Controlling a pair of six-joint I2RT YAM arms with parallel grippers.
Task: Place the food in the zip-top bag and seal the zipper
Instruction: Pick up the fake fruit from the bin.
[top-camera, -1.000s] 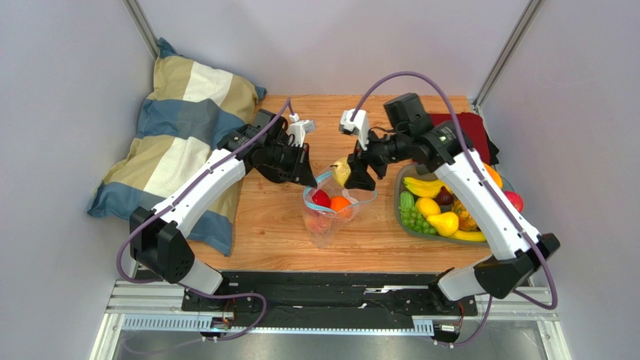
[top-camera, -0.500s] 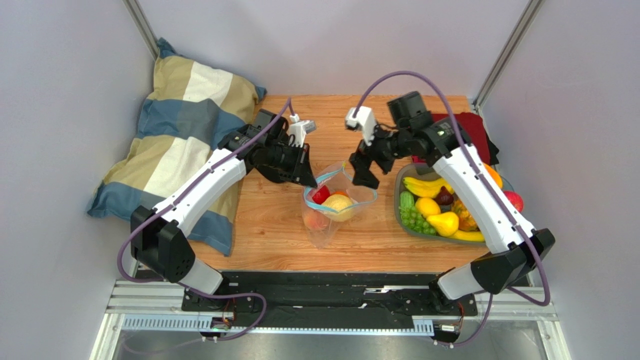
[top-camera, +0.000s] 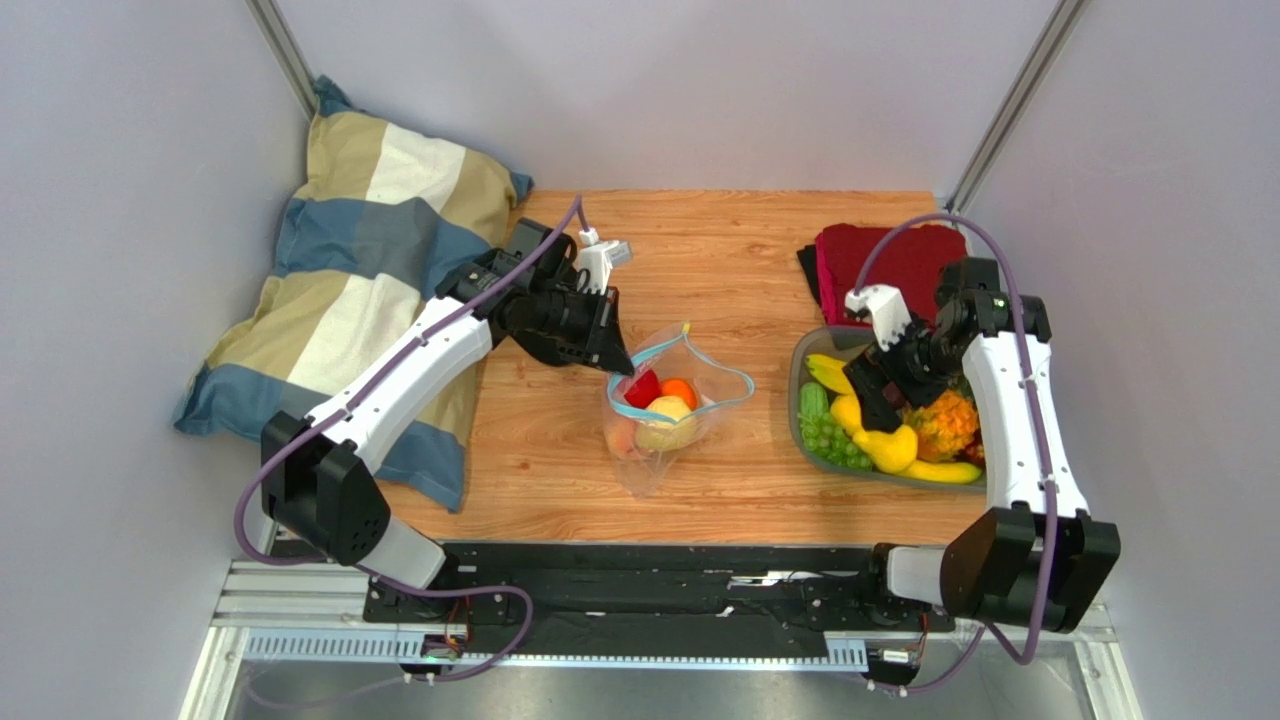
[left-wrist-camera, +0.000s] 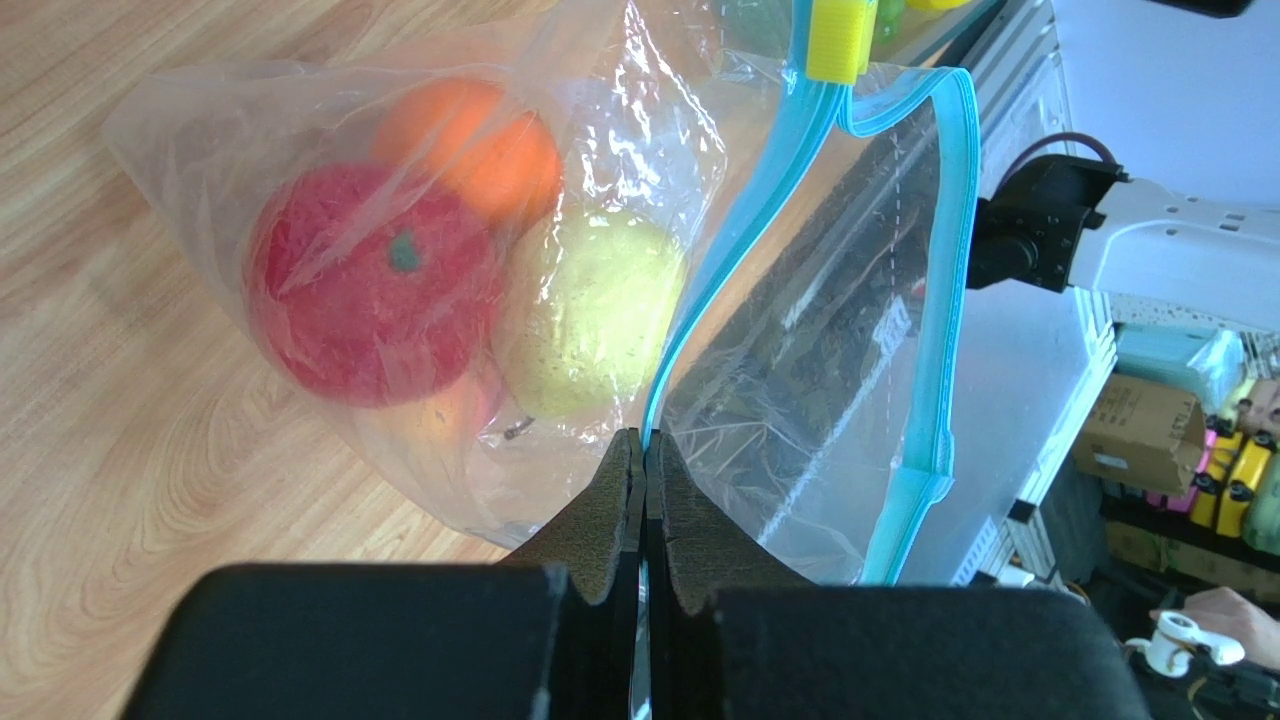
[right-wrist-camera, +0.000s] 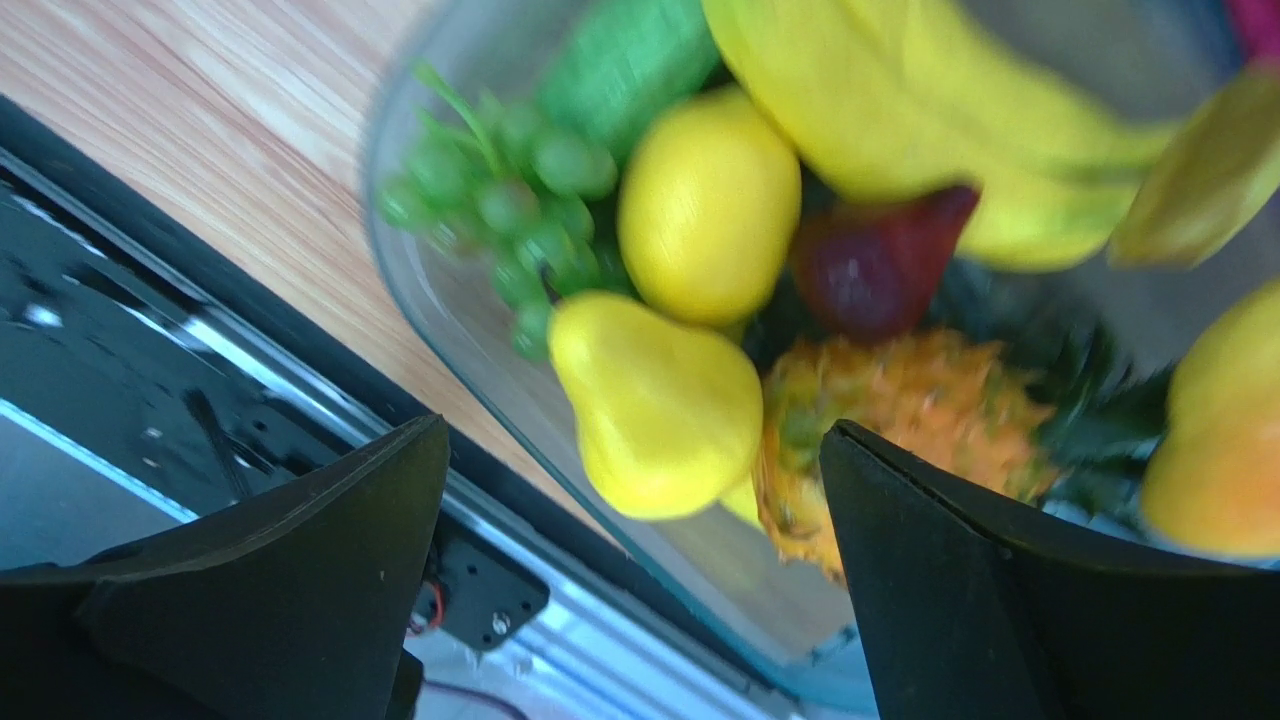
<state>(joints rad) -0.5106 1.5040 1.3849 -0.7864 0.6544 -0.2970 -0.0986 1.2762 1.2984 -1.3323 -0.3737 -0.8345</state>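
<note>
The right gripper moves down and draws back next until its fingers straddle the pear's thick end (top-camera: 897, 450) (right-wrist-camera: 673, 444). The yellow pear lies below this gripper and nearer my base.
The clear zip-top bag (top-camera: 672, 408) stands open in the middle of the table; it shows in the left wrist view (left-wrist-camera: 451, 375). It holds a red fruit (left-wrist-camera: 368, 285), an orange (left-wrist-camera: 473, 143) and a yellow-green fruit (left-wrist-camera: 594, 308). Its light-blue zipper (left-wrist-camera: 751, 255) gapes open, with a yellow slider (left-wrist-camera: 839, 38) at the far end. My left gripper (top-camera: 609, 354) is shut on the bag's mouth edge (left-wrist-camera: 646, 450). My right gripper (top-camera: 879, 393) is open and empty above the tray, its fingers either side of a yellow pear (right-wrist-camera: 654, 405).
The grey tray (top-camera: 796, 408) at the right holds green grapes (right-wrist-camera: 496, 195), a cucumber (right-wrist-camera: 624, 60), bananas (right-wrist-camera: 902, 120), a yellow fruit (right-wrist-camera: 706, 203), a dark red fruit (right-wrist-camera: 872, 263) and a pineapple (right-wrist-camera: 902, 420). A red cloth (top-camera: 894, 255) lies behind it. A striped pillow (top-camera: 361, 285) lies at the left.
My right gripper let a yellowish fruit drop into the bag, then swung right and down over the tray, open. The left gripper has kept its hold on the bag.
</note>
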